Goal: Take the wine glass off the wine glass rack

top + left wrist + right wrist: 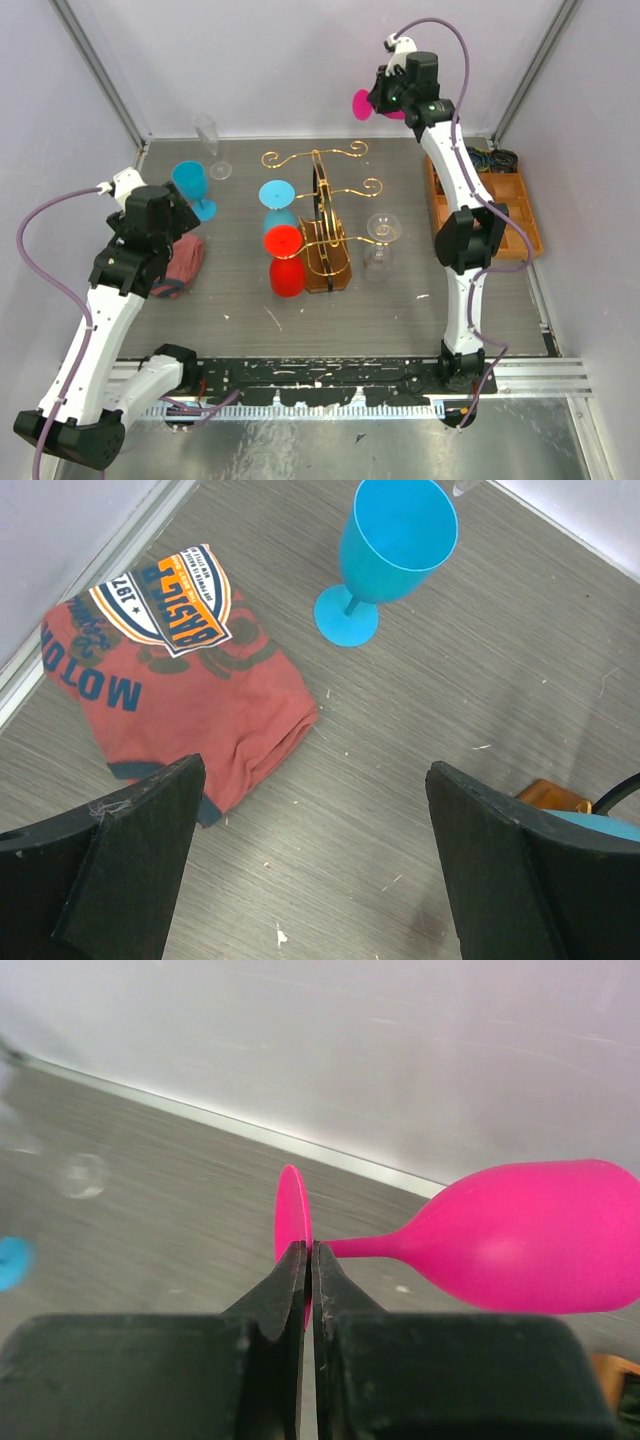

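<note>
The right gripper will next go down to the bare tabletop between rack and tray, turn the pink glass upright on the way, since it lies sideways, and let it go.
The gold wire wine glass rack stands on its brown base mid-table. A blue glass and a red glass hang on its left side, and a clear glass is at its right side. My right gripper is raised high near the back wall, away from the rack. It is shut on the foot of a pink wine glass, which lies sideways in the air; the jaws pinch the disc edge. My left gripper is open and empty above the table, left of the rack.
A folded red shirt lies below the left gripper. A blue glass stands upright beyond it, and a clear glass stands near the back wall. An orange-brown wooden compartment tray sits at the right. Walls enclose three sides.
</note>
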Controlling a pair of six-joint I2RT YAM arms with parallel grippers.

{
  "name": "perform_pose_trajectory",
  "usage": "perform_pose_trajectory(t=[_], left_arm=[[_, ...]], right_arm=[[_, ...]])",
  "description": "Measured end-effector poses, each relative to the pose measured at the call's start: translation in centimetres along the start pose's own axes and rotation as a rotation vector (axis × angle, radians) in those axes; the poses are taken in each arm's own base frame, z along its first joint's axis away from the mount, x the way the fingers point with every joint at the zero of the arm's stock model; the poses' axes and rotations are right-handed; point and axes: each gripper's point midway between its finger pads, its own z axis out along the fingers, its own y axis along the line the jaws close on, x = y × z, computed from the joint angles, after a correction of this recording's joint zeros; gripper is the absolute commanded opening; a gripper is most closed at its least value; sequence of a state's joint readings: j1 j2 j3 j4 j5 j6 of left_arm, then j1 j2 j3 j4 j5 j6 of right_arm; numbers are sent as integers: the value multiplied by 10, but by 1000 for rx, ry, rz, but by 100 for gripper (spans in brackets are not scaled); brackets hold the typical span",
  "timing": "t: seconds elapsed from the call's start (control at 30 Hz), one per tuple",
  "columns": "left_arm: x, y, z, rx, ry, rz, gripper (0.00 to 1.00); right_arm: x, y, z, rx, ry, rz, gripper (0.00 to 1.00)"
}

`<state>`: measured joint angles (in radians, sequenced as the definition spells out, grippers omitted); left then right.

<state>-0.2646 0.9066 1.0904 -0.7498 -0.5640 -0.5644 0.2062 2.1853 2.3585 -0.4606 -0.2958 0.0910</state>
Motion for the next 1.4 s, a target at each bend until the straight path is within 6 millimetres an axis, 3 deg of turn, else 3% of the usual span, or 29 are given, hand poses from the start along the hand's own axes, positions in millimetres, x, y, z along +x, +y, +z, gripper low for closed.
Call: perform_pose_trajectory(t=[0.17,0.33,0.6,0.9,1.2,1.4], left_arm=[[4,4,-1,-12,15,15,98],[6,2,-2,-5,25,-8,98],[22,5,0,-9,65,-17,98],[31,2,2,1,96,-48,98],[32,0,3,3,103,-46,98],[31,-1,3,8,97,-46,98]], right_arm=[[31,-47,6,209,76,-192,1],[49,-93,7,412,145,-349,1],[97,-139,9,582,279,-502,1],[167,-166,18,648,394,-683,1],[165,-178,30,696,345,-801,1],[193,-189,40,707,388,-843,1]])
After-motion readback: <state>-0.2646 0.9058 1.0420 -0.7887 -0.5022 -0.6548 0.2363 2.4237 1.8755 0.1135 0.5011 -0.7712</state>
